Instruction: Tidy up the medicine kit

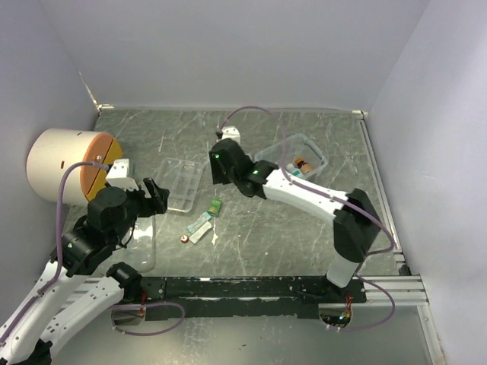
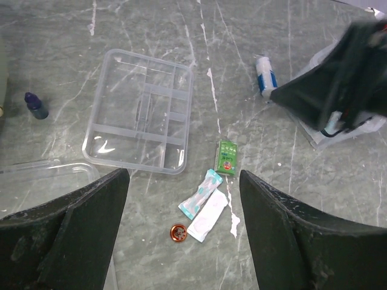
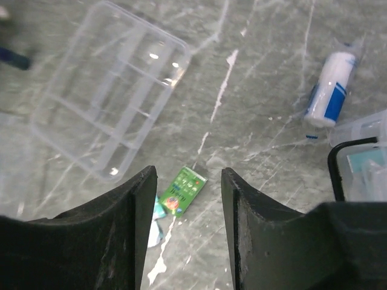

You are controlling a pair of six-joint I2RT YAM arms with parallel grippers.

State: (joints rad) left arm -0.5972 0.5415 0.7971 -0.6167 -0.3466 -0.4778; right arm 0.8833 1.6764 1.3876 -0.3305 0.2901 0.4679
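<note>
My right gripper moves outward and down next, turning in line with the white-and-blue roll beside the clear bin, onto its wrapper's edge (image 3: 349,51).
A clear divided organizer tray (image 1: 181,185) (image 2: 140,112) (image 3: 109,90) lies at centre left. In front of it lie a green packet (image 1: 215,206) (image 2: 227,157) (image 3: 182,190), a teal-and-white sachet (image 2: 201,193), a white sachet (image 2: 208,215) and a small orange round tin (image 1: 184,239) (image 2: 178,232). A white-and-blue roll (image 2: 264,75) (image 3: 329,89) lies farther back. My left gripper (image 1: 156,194) (image 2: 184,175) is open and empty, above the sachets. My right gripper (image 1: 222,173) (image 3: 187,175) is open and empty, hovering above the green packet.
A purple dropper bottle (image 2: 36,106) stands left of the tray. A clear lid (image 1: 142,243) lies at the near left. A clear bin (image 1: 293,158) holding a few items sits at the back right. A large beige-and-orange cylinder (image 1: 68,163) stands against the left wall.
</note>
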